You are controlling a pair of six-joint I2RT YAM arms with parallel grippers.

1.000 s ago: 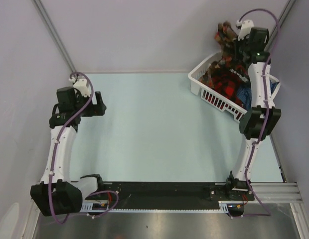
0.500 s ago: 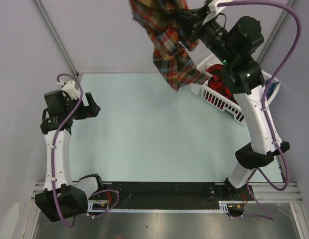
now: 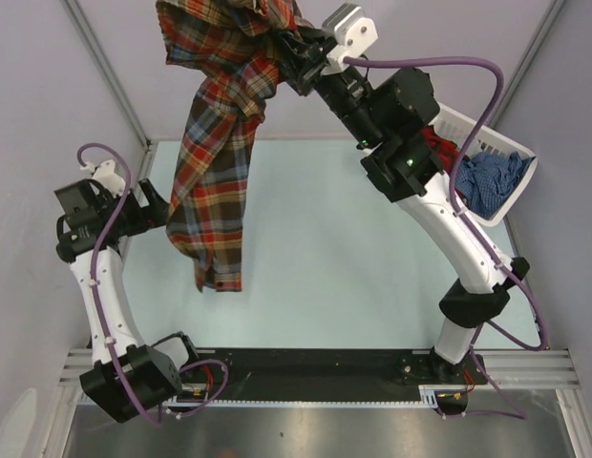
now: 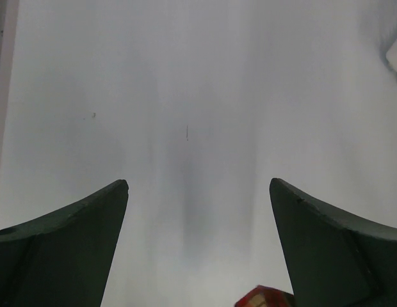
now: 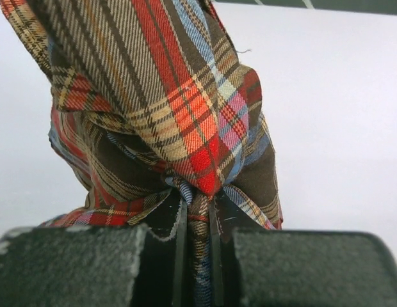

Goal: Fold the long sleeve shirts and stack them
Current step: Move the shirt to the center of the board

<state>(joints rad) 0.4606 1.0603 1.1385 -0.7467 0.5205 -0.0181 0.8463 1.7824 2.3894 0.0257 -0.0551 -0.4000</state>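
Observation:
Next, my open left gripper will go down and to the right in the top view to grasp the plaid shirt's closest edge, which lies that way.
My right gripper (image 3: 292,53) is raised high over the back of the table and shut on a bunched fold of the brown, red-orange and light-blue plaid shirt (image 3: 216,181). The shirt hangs long, down over the table's left half. In the right wrist view the cloth (image 5: 173,96) is pinched between the closed pads of the right gripper (image 5: 198,214). My left gripper (image 3: 158,204) stands open just left of the hanging shirt. It holds nothing (image 4: 198,188); a scrap of red plaid (image 4: 266,297) shows at the bottom edge. A blue checked shirt (image 3: 487,177) and a bit of red plaid (image 3: 437,149) lie in the basket.
The white plastic laundry basket (image 3: 487,136) sits at the back right corner, partly behind my right arm. The pale table (image 3: 334,277) is walled in at the back and both sides. Both arm bases stand on the black rail (image 3: 315,367) at the near edge.
My right arm has swung up and to the left, drawing the plaid shirt out of the basket until it hangs over the table's left half. My left gripper drew back leftward, still open.

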